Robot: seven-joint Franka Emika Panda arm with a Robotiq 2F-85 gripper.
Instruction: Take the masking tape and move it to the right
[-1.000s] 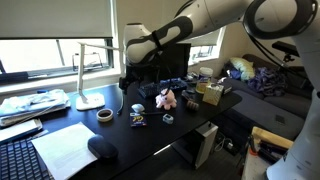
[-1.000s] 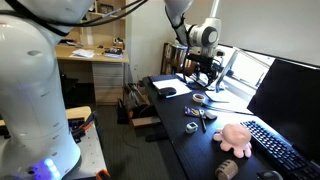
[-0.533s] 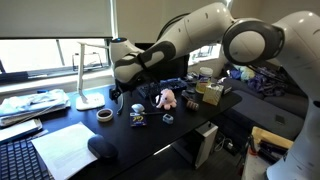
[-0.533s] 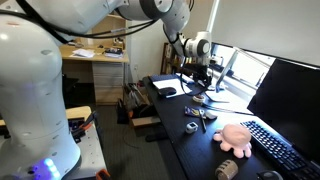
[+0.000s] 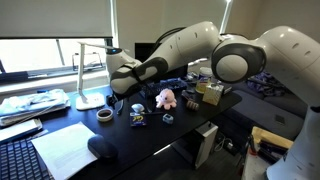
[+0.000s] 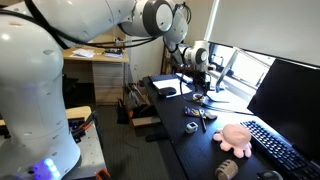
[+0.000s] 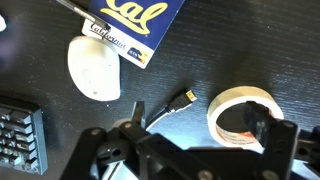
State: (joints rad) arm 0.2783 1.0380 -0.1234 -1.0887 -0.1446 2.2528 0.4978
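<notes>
Next, the gripper comes down astride the ring's near side point(image 5: 111, 116) point(image 7: 213, 122) by the cable plug, since one finger is over the ring's hole and the other outside the ring.
The masking tape point(image 7: 232, 104) is a beige ring that lies flat on the black desk. It also shows in both exterior views point(image 5: 104, 115) point(image 6: 198, 98). My gripper point(image 7: 203, 125) is open and hangs just above the tape. In the wrist view one finger point(image 7: 270, 132) stands over the ring's dark hole and the other finger point(image 7: 137, 113) stands well outside the ring, beside a cable plug. The gripper also shows in both exterior views point(image 5: 116, 101) point(image 6: 201, 86). Nothing is held.
A pink plush toy point(image 5: 166, 98) point(image 6: 236, 137), a small greyish device point(image 5: 168, 119) and a dark blue object point(image 5: 138, 119) lie nearby. A white lamp base point(image 7: 95, 68), a blue "Cal" item point(image 7: 135, 20) and a cable plug point(image 7: 183, 99) are close to the tape.
The arm has swung toward the tape and come down over it. The gripper is now just above the ring. The tape has not moved.
</notes>
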